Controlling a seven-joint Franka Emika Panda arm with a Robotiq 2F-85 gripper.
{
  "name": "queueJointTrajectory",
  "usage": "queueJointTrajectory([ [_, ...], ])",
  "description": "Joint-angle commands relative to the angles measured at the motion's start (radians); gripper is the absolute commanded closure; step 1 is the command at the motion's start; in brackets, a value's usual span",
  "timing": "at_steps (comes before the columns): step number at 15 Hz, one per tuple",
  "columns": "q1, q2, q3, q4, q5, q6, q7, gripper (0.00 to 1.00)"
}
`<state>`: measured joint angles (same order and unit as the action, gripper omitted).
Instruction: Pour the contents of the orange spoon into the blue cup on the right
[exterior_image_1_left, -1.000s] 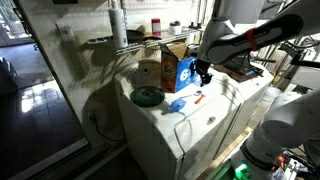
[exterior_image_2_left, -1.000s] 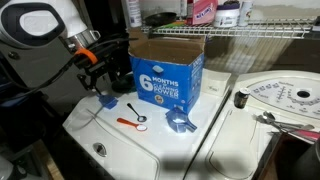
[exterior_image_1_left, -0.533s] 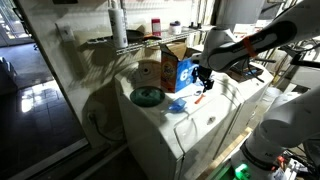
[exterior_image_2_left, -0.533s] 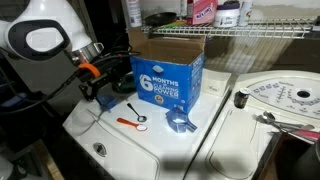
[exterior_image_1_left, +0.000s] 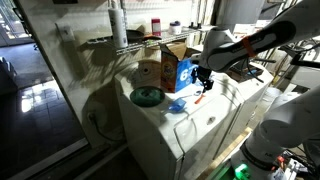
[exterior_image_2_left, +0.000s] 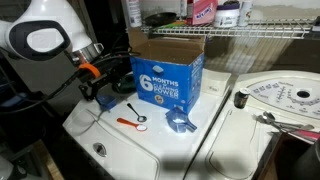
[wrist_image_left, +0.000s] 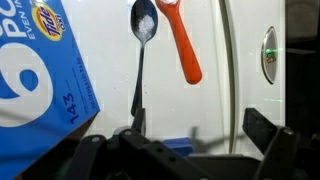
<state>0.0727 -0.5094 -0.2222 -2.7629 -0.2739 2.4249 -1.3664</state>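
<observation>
My gripper is above and inward of the orange spoon's handle (wrist_image_left: 186, 52), so it should move outward and down to close on it. The handle lies clear of the metal spoon (wrist_image_left: 143, 22).
The orange spoon (wrist_image_left: 187, 52) lies on the white washer top, beside a metal spoon (wrist_image_left: 143, 22) with white stuff in its bowl. Both exterior views show the orange spoon (exterior_image_2_left: 127, 122) (exterior_image_1_left: 198, 99) in front of the blue-sided cardboard box (exterior_image_2_left: 168, 78). My gripper (wrist_image_left: 180, 140) (exterior_image_2_left: 97, 95) (exterior_image_1_left: 203, 80) hangs open well above the washer top with nothing between its fingers. A blue cup (exterior_image_2_left: 107, 101) (wrist_image_left: 183, 147) sits right below it. A second pale-blue cup (exterior_image_2_left: 180, 122) (exterior_image_1_left: 177, 104) stands in front of the box.
A green dish (exterior_image_1_left: 147, 96) sits at the far end of the washer top (exterior_image_2_left: 120, 150). A second machine with a round dial (exterior_image_2_left: 285, 100) adjoins it. A wire shelf (exterior_image_2_left: 230, 32) with bottles runs behind the box.
A second ago the arm shifted slightly lower and closer over the washer top. Over the last half second it has held still. The jaws stayed open.
</observation>
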Motion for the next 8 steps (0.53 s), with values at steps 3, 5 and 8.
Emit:
queueJointTrajectory([
  [3, 0.016, 0.104, -0.024, 0.025, 0.035, 0.009, -0.247, 0.00],
  [5, -0.014, 0.141, -0.010, 0.031, 0.006, 0.007, -0.291, 0.00],
  [8, -0.056, 0.187, 0.015, 0.032, -0.042, 0.021, -0.321, 0.00],
])
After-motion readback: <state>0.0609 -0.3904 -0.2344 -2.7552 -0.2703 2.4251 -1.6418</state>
